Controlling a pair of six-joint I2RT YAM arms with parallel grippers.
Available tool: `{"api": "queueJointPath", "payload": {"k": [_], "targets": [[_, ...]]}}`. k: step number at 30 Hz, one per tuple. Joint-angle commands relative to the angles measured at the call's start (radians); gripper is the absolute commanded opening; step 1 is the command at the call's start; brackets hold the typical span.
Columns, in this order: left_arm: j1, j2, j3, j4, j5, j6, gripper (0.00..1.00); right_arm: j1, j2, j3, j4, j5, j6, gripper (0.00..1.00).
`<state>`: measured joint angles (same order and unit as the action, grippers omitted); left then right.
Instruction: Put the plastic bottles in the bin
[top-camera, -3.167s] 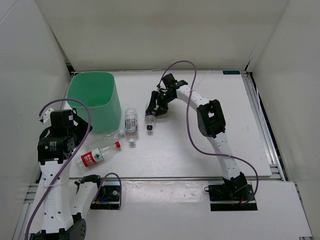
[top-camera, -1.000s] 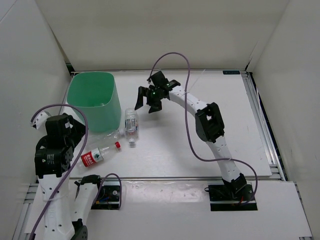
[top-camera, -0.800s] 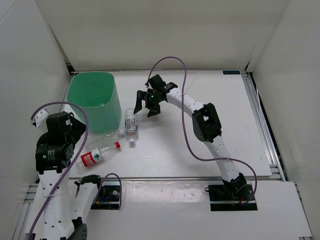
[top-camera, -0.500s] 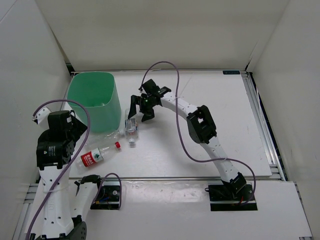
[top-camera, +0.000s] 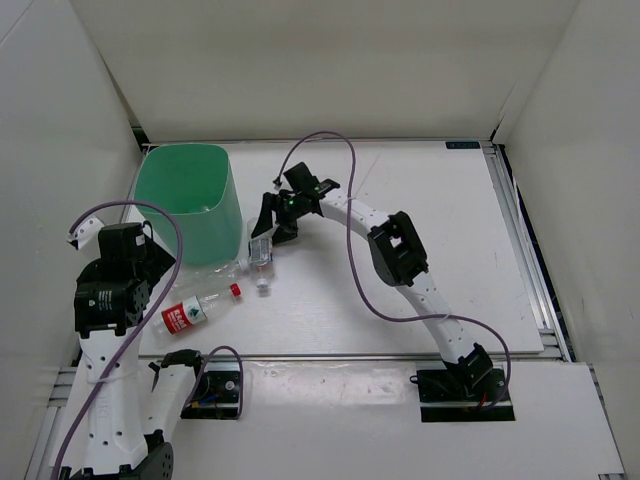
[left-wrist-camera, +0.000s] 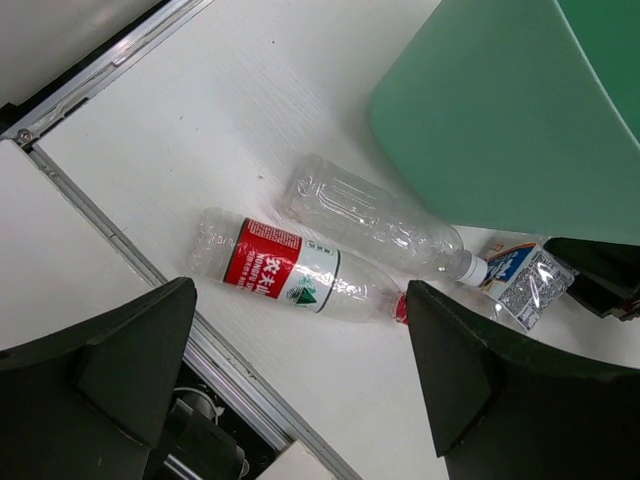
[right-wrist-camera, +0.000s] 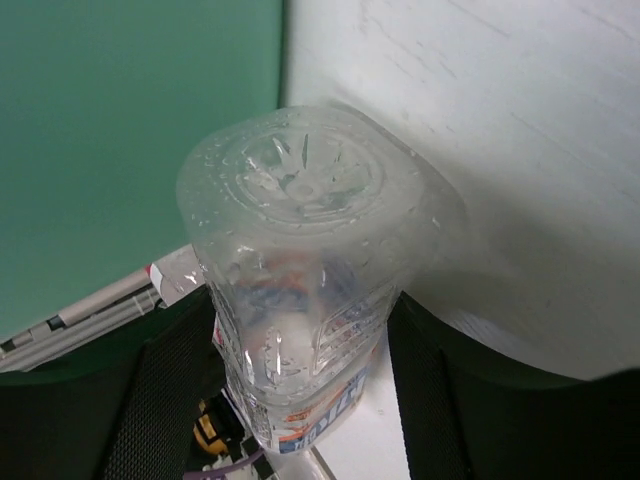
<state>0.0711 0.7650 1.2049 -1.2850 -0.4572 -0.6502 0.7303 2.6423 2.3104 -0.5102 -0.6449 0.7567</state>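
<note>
I should lift my right gripper, leftward in the top view, over the bin's opening (top-camera: 183, 178) above it and release the bottle.
A clear plastic bottle (top-camera: 262, 252) with a white cap and a blue-and-white label lies on the table just right of the mint-green bin (top-camera: 216, 236). My right gripper (top-camera: 272, 222) is down over its base end, and in the right wrist view both fingers (right-wrist-camera: 432, 400) press the sides of the bottle (right-wrist-camera: 300, 260), so it is shut on it. A red-labelled bottle (left-wrist-camera: 285, 275) and a plainer clear bottle (left-wrist-camera: 370, 215) lie side by side at the foot of the bin (left-wrist-camera: 510, 110). My left gripper (left-wrist-camera: 300, 295) hangs open above them, holding nothing.
White walls enclose the table on three sides. A metal rail (left-wrist-camera: 110, 250) runs along the table's near edge, close to the red-labelled bottle. The bin stands in the far left corner. A purple cable (top-camera: 345, 175) loops over the right arm.
My right gripper, which first held a dark-capped bottle and then stood open and empty, swung left and down beside the bin and closed onto the white-capped bottle. The left arm barely shifted.
</note>
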Motion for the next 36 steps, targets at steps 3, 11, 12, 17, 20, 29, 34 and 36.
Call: {"api": "queueJointPath", "payload": {"k": [3, 11, 12, 17, 20, 29, 34, 36], "targets": [[0.007, -0.009, -0.004, -0.017, -0.012, -0.014, 0.97, -0.035, -0.103, -0.168, 0.006, 0.051, -0.008, 0.58], [0.007, -0.029, -0.013, 0.090, 0.095, -0.051, 0.97, -0.184, -0.309, -0.177, -0.040, 0.016, -0.043, 0.30], [0.007, -0.029, -0.022, 0.117, 0.106, -0.051, 0.98, -0.195, -0.330, -0.160, -0.040, 0.016, -0.043, 0.28], [0.007, -0.038, -0.059, 0.165, 0.175, -0.061, 0.99, -0.220, -0.452, -0.054, 0.060, 0.005, 0.075, 0.20], [0.007, -0.038, -0.071, 0.174, 0.210, -0.062, 0.99, -0.201, -0.525, -0.071, 0.261, 0.071, 0.130, 0.14], [-0.002, 0.008, 0.047, 0.155, 0.334, 0.089, 0.99, -0.051, -0.415, 0.160, 0.519, 0.302, -0.072, 0.22], [-0.062, 0.019, 0.093, 0.136, 0.345, 0.153, 0.99, 0.102, -0.337, 0.279, 0.492, 0.466, -0.394, 0.27], [-0.100, 0.019, 0.102, 0.109, 0.318, 0.162, 0.99, 0.133, -0.314, 0.268, 0.537, 0.526, -0.510, 0.31]]}}
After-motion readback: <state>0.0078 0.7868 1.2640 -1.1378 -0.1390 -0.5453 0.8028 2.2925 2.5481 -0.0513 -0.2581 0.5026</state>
